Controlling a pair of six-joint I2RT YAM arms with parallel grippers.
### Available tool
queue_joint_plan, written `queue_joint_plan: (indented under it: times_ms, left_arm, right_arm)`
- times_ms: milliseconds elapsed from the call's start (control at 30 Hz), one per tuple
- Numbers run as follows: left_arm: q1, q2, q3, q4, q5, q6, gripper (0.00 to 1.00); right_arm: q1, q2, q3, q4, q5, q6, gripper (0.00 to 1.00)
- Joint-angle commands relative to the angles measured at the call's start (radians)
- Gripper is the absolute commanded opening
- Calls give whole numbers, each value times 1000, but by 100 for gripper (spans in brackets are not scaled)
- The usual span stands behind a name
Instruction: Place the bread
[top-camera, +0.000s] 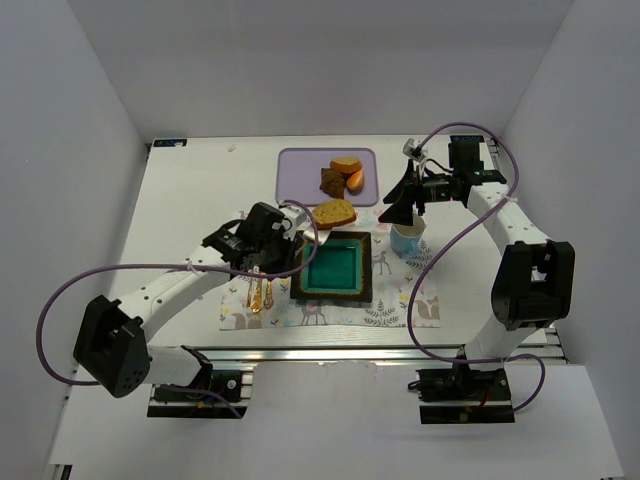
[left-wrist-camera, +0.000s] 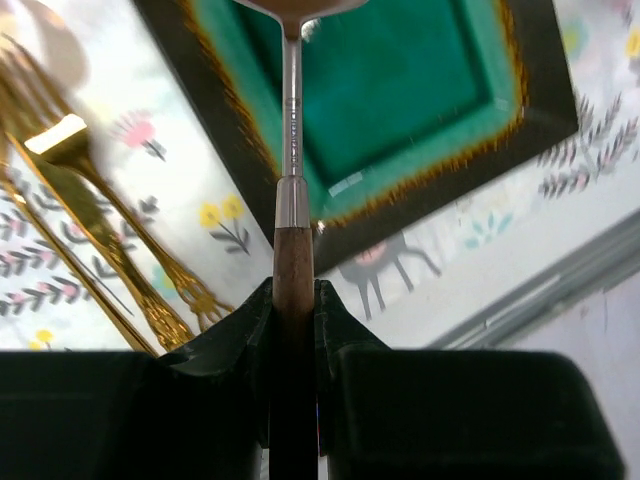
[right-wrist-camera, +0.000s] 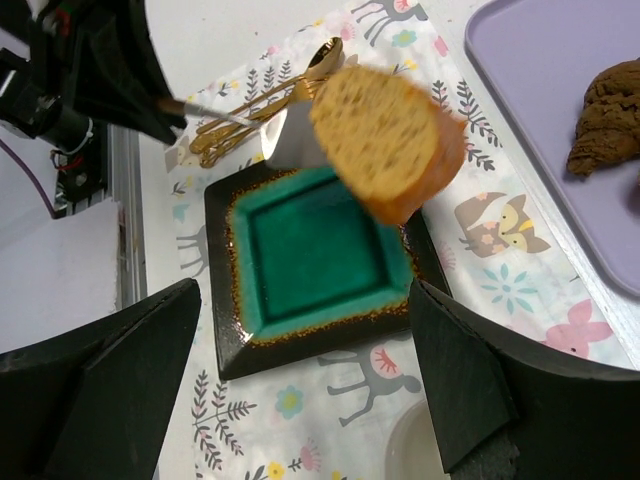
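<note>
The bread isn't on the green plate yet, so next I need to set it down there with the spatula; only then should I swing my left gripper left in the top view to bare tabletop past the cutlery, lower the spatula and release.
The bread, a golden-tan slice, rests on the blade of a spatula over the far edge of the teal plate. My left gripper is shut on the spatula's wooden handle, and its metal shaft reaches out over the plate. In the right wrist view the bread lies tilted on the pale blade above the plate. My right gripper is open and empty, with its fingers wide apart near the plate's right side.
A purple tray at the back holds a dark brown chunk and orange glossy pieces. Gold cutlery lies left of the plate on a patterned placemat. A light blue cup stands under my right gripper.
</note>
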Motion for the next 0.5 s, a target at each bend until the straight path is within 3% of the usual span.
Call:
queue_joint_plan:
  times_ms: [0,467]
  left_arm:
    - [-59,-14,-4,-39,-21,30,0]
    - [-208,99,49,-249,-227,58,0]
  right_arm:
    - [4,-32,34,-21,14,-41,89]
    - [-7,-32,34,-27,13,-52,89]
